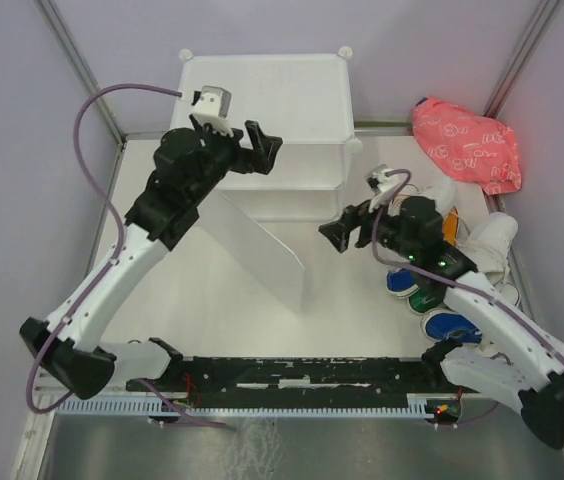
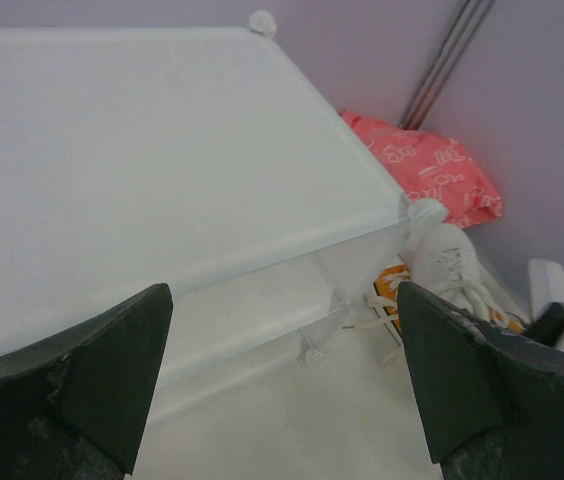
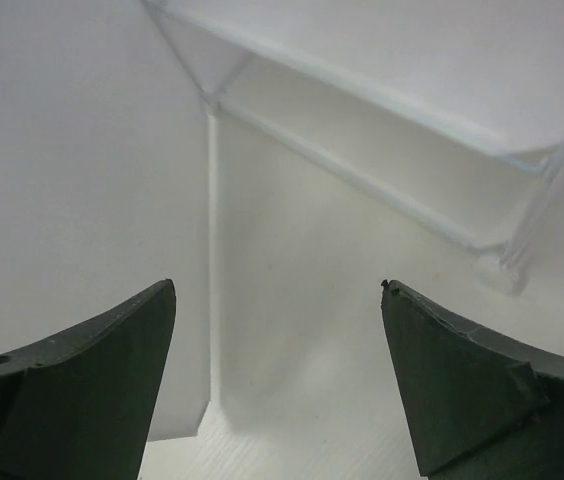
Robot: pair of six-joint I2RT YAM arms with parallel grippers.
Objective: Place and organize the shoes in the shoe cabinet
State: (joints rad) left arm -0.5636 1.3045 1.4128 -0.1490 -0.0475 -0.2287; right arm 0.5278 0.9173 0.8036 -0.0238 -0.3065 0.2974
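The white shoe atop the orange pair (image 1: 443,194) lies to my right gripper's right in the top view, so next my right gripper should swing that way above it, then down.
The white shoe cabinet (image 1: 272,95) stands at the back centre, its hinged front panel (image 1: 262,250) swung out towards the arms. My left gripper (image 1: 264,147) is open and empty, held above the cabinet's front top edge; the left wrist view shows the cabinet top (image 2: 162,150) between my left gripper's (image 2: 282,380) spread jaws. My right gripper (image 1: 339,232) is open and empty in front of the cabinet's lower opening (image 3: 362,150). The shoes lie grouped at the right: white (image 1: 492,240), orange (image 1: 450,225), blue (image 1: 400,282) and green (image 1: 427,300).
A pink patterned bag (image 1: 467,145) lies at the back right beside the cabinet, also in the left wrist view (image 2: 422,165). The open panel (image 3: 62,200) stands left of my right gripper (image 3: 277,370). Purple walls enclose the white table (image 1: 212,320).
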